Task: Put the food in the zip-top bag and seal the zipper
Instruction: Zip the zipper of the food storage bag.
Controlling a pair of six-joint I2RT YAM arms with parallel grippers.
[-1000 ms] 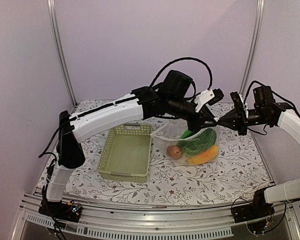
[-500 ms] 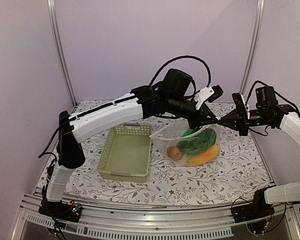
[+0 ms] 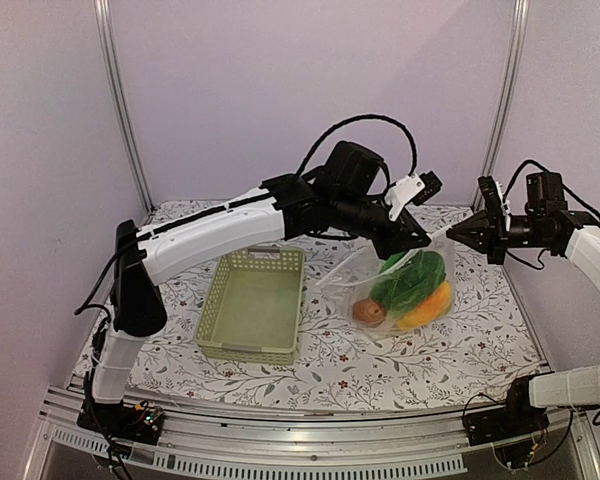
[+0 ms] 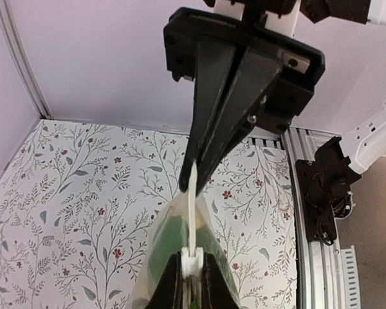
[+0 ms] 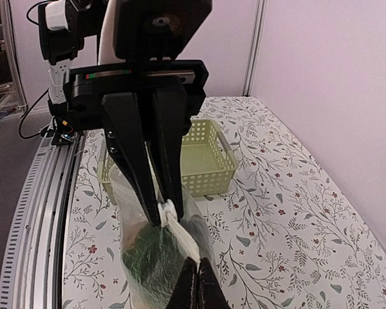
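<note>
The zipper's end by the basket is on the left in the top view. My left gripper needs to pull the slider (image 4: 193,261) there next, along the open part of the zipper, and let go.
The zip-top bag (image 3: 405,295) hangs between my two grippers with its lower part on the table. Inside it is the food: a green piece (image 3: 408,280), an orange-yellow piece (image 3: 432,303) and a reddish-brown piece (image 3: 369,312). My left gripper (image 3: 412,240) (image 4: 193,264) is shut on the white slider (image 4: 193,261) (image 5: 165,209) of the zipper (image 4: 193,212) (image 5: 183,235). My right gripper (image 3: 452,233) (image 5: 194,265) is shut on the far end of the zipper strip. The strip is stretched taut between the two grippers.
The pale green lattice basket (image 3: 252,303) (image 5: 202,154) stands empty to the left of the bag, under the left arm. A floral cloth (image 3: 460,345) covers the table. The metal rail (image 3: 310,455) runs along the near edge.
My right gripper has pulled right and up, away from the left gripper, and the zipper strip now stretches between them. The bag has shifted right and its food has moved with it.
</note>
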